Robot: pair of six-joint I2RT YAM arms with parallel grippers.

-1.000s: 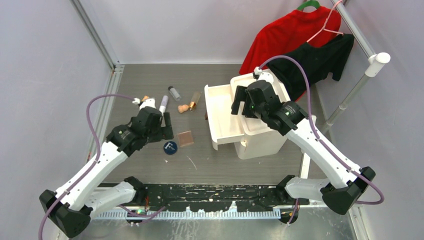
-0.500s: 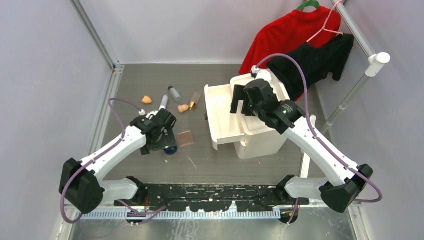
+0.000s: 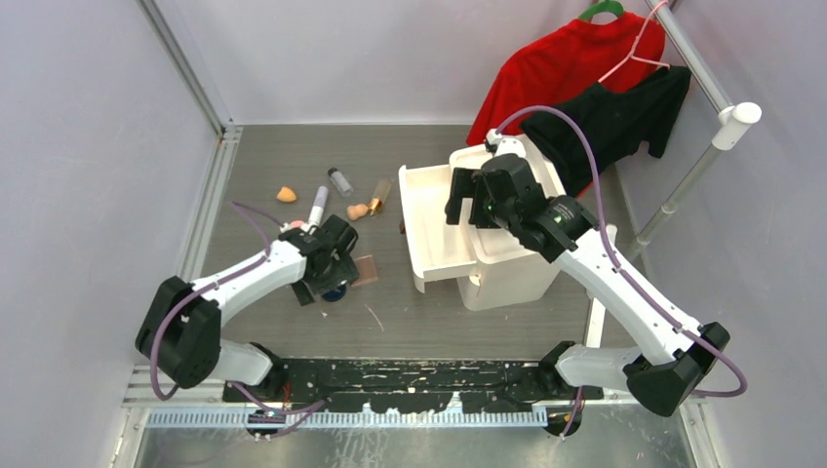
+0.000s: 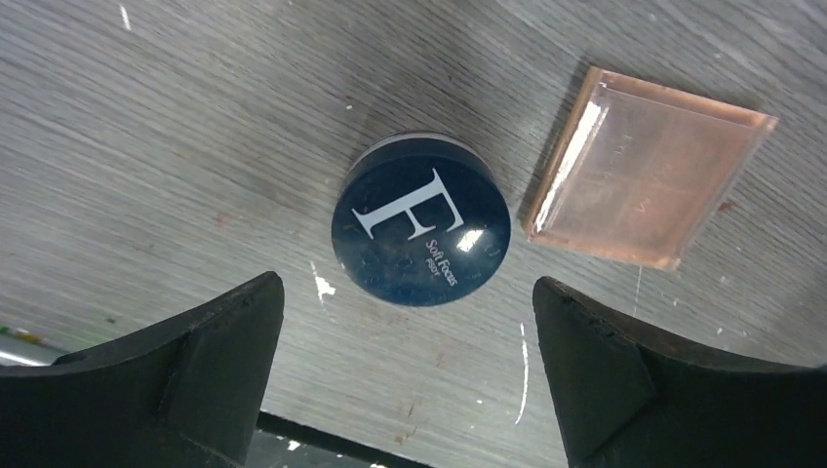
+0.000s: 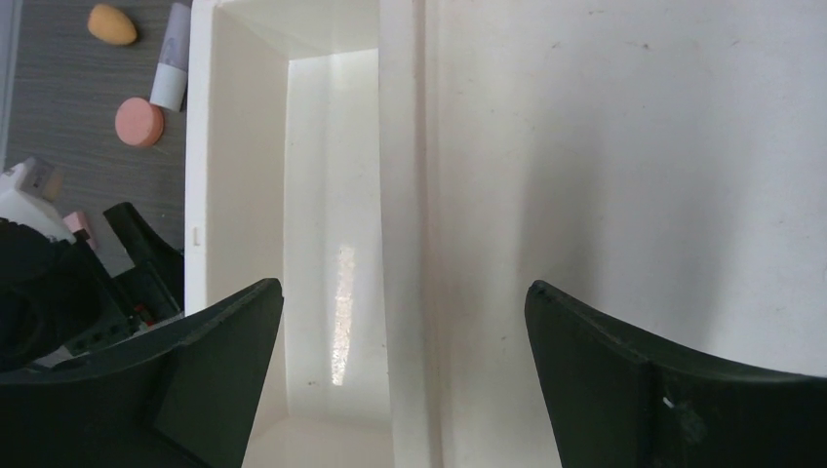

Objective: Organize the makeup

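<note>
The left gripper will next lower over the round navy compact (image 3: pixel 336 293) (image 4: pixel 421 220) and close on its sides, because the compact sits centred between the open fingers.
The round navy compact (image 4: pixel 421 220) lies on the grey table with the square brown palette (image 4: pixel 644 180) beside it. My left gripper (image 4: pixel 407 317) is open and empty just above the compact; in the top view it (image 3: pixel 332 281) half hides the compact (image 3: pixel 336 293) next to the palette (image 3: pixel 364 269). Farther back lie an orange sponge (image 3: pixel 286 194), a white tube (image 3: pixel 318 205), a clear vial (image 3: pixel 340 181), a gold-brown bottle (image 3: pixel 378 195) and a pink sponge (image 3: pixel 358 211). My right gripper (image 3: pixel 466 205) is open and empty over the white drawer (image 5: pixel 332 195).
The white drawer box (image 3: pixel 512 263) stands right of centre with its drawer (image 3: pixel 429 234) pulled out to the left. Red and black clothes (image 3: pixel 585 78) hang on a rail at the back right. A metal rail (image 3: pixel 200 224) borders the table's left side.
My left arm has moved almost straight down, bringing its open gripper from high above the navy compact to just over it. The right arm has barely moved.
</note>
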